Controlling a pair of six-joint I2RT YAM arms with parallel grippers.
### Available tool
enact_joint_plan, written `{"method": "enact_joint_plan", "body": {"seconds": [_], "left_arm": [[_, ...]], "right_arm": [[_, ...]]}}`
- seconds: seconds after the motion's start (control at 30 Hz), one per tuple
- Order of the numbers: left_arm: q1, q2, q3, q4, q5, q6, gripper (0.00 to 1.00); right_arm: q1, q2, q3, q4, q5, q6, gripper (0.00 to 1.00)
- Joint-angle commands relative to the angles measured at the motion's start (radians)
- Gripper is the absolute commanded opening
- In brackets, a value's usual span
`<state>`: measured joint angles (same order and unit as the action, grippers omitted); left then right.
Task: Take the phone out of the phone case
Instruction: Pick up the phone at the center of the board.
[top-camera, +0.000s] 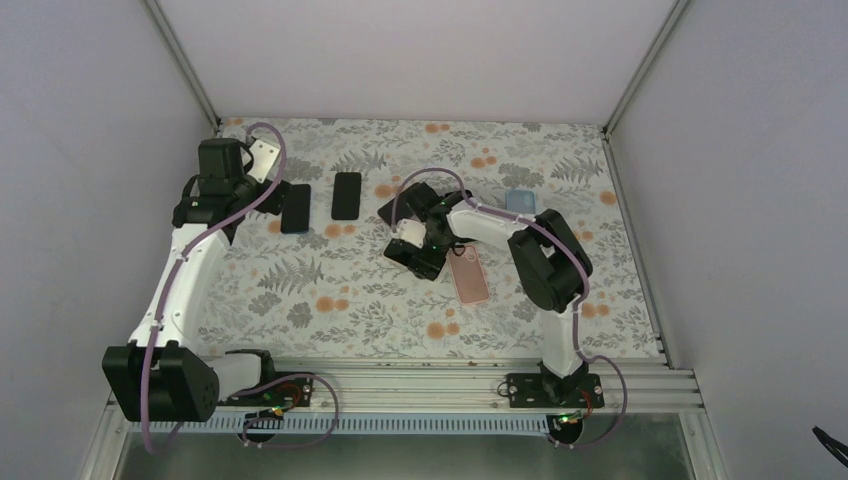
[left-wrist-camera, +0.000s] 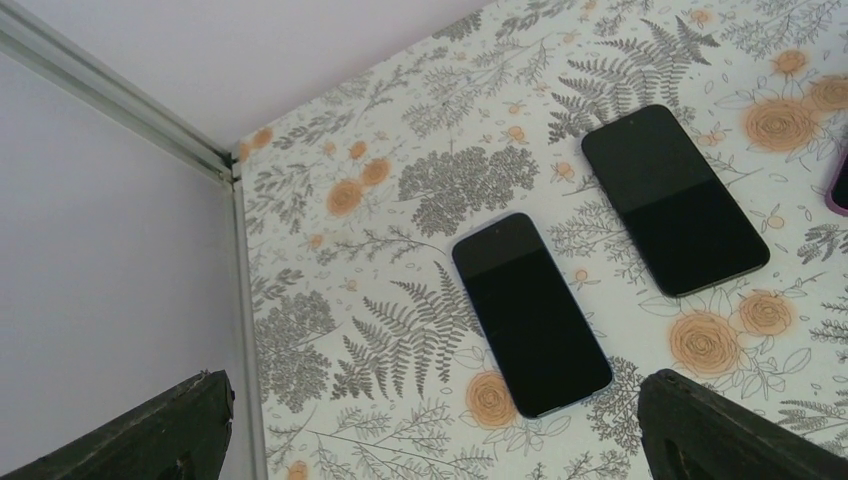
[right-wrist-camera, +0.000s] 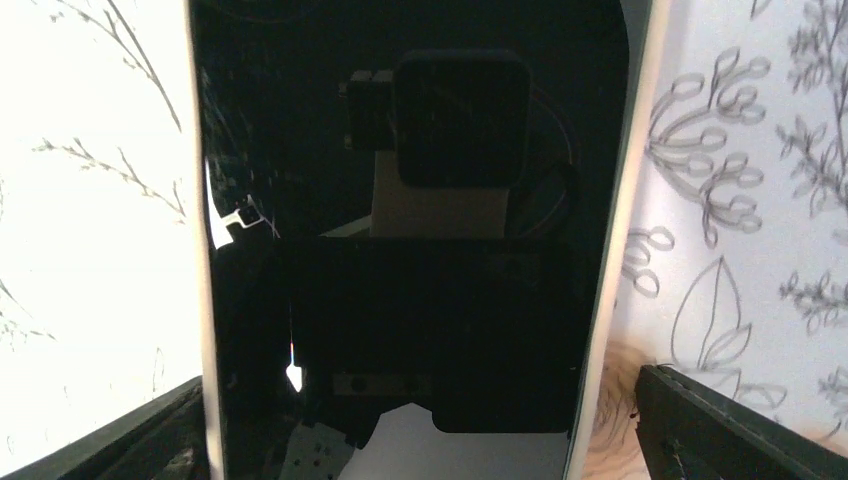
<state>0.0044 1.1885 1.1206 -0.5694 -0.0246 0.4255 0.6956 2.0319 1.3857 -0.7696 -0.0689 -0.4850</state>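
I will swing my left gripper round to its right in the top view next, toward the phone case's end (top-camera: 391, 262), since my right gripper straddles the phone case's long sides.
In the right wrist view a phone (right-wrist-camera: 400, 200) lies flat, its dark glossy screen up, with a pale rim along both long sides that looks like the phone case (right-wrist-camera: 632, 200). My right gripper (right-wrist-camera: 420, 405) is open just above it, one finger outside each long side, touching nothing that I can see. From above, the right gripper (top-camera: 418, 250) sits mid-table and hides most of that phone. My left gripper (left-wrist-camera: 432, 400) is open at the back left, hovering over the near end of a bare black phone (left-wrist-camera: 530, 310).
A second black phone (left-wrist-camera: 675, 200) lies right of the first, both screen up. A pink case-like slab (top-camera: 468, 275) lies beside the right gripper and a pale blue one (top-camera: 519, 201) behind the right arm. The left wall's rail (left-wrist-camera: 240, 330) runs close to the left gripper.
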Motion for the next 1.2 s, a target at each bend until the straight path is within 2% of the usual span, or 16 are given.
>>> {"method": "enact_joint_plan", "body": {"seconds": [0.0, 0.13, 0.23, 0.33, 0.47, 0.67, 0.77, 0.87, 1.17], "left_arm": [[0.006, 0.015, 0.033, -0.029, 0.029, 0.001, 1.00], [0.006, 0.018, 0.035, -0.033, 0.036, 0.000, 1.00], [0.006, 0.025, 0.037, -0.037, 0.050, -0.001, 1.00], [0.006, 0.043, 0.050, -0.056, 0.068, 0.001, 1.00], [0.006, 0.080, 0.094, -0.132, 0.179, 0.031, 1.00], [0.006, 0.262, 0.289, -0.482, 0.670, 0.170, 1.00], [0.005, 0.422, 0.403, -0.668, 0.841, 0.241, 1.00], [0.005, 0.542, 0.492, -0.786, 0.922, 0.273, 1.00], [-0.010, 0.738, 0.579, -0.787, 1.019, 0.182, 1.00]], "right_arm": [[-0.019, 0.085, -0.144, -0.120, 0.143, 0.014, 1.00], [-0.019, 0.067, -0.173, -0.115, 0.135, 0.023, 0.99], [-0.019, 0.086, -0.173, -0.105, 0.129, 0.026, 0.92], [-0.015, 0.116, -0.157, -0.087, 0.133, 0.045, 0.75], [-0.010, 0.083, -0.151, -0.014, 0.147, 0.061, 0.57], [-0.005, -0.107, -0.136, 0.073, 0.137, 0.045, 0.54], [0.014, -0.197, -0.101, 0.088, 0.119, 0.040, 0.54], [0.039, -0.249, -0.060, 0.100, 0.135, 0.038, 0.54], [0.100, -0.233, 0.080, 0.110, 0.154, 0.042, 0.54]]}}
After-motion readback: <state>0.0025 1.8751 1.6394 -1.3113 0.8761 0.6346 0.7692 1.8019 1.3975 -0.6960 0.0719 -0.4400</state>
